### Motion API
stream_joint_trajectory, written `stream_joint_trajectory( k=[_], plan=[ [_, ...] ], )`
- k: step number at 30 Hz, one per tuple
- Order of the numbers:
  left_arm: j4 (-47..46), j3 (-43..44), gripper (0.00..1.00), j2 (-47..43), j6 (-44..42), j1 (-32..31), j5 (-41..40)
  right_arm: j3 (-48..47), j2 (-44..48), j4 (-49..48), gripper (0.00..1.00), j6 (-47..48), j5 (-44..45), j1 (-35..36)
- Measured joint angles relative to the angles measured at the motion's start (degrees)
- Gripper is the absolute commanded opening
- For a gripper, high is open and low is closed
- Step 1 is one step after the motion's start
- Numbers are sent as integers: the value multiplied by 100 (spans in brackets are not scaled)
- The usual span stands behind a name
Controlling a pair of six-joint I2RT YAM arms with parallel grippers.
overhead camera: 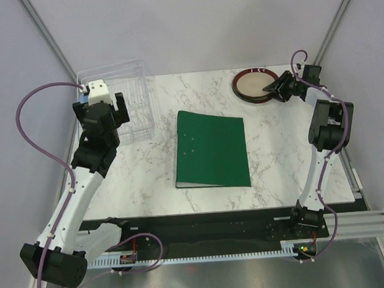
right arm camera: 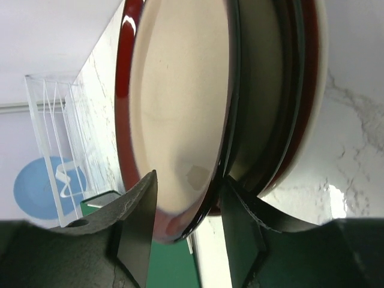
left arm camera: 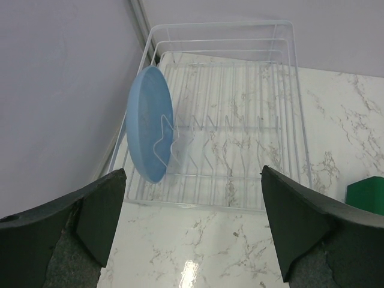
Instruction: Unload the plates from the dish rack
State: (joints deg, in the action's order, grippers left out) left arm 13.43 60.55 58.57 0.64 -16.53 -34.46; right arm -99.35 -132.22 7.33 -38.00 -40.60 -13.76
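My left gripper moves down and across onto the blue plate's rim [left arm camera: 135, 129] next, since it sits lower than the open fingers and left of the middle of the gap between them in the wrist view.
The clear dish rack [overhead camera: 136, 98] stands at the far left. One light blue plate [left arm camera: 149, 132] stands upright in the left end of the rack [left arm camera: 282, 90]; its other slots are bare. My left gripper [left arm camera: 192, 222] is open and empty, hovering just in front of the rack. In the top view the left gripper [overhead camera: 102, 104] covers the blue plate. A stack of plates [overhead camera: 254, 85] lies at the far right. My right gripper [right arm camera: 189, 204] is open, its jaws straddling the rim of the top brown-rimmed cream plate [right arm camera: 180, 108]. Another dark-rimmed plate [right arm camera: 264, 90] lies below it.
A green binder [overhead camera: 211, 149] lies flat in the middle of the marble table, and shows at the edge of both wrist views. Grey walls close in the left, far and right sides. The blue plate [right arm camera: 36, 186] shows far off in the right wrist view.
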Motion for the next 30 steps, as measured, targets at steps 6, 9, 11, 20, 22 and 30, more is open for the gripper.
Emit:
stream_joint_trajectory(
  k=[6, 9, 11, 20, 22, 30],
  plan=[
    [192, 83, 100, 138, -9, 70, -103, 214, 398, 415, 58, 256, 17, 11],
    [282, 103, 100, 144, -9, 81, -107, 216, 549, 612, 58, 413, 13, 15],
    [306, 114, 100, 144, -13, 105, -109, 238, 643, 748, 60, 525, 31, 15],
    [428, 249, 100, 184, -79, 352, -142, 354, 951, 1008, 59, 817, 46, 11],
    [431, 251, 100, 184, -98, 428, -140, 356, 966, 1019, 59, 839, 44, 20],
    [352, 330, 100, 601, -116, 1239, -57, 833, 1510, 1132, 60, 933, -9, 70]
  ],
)
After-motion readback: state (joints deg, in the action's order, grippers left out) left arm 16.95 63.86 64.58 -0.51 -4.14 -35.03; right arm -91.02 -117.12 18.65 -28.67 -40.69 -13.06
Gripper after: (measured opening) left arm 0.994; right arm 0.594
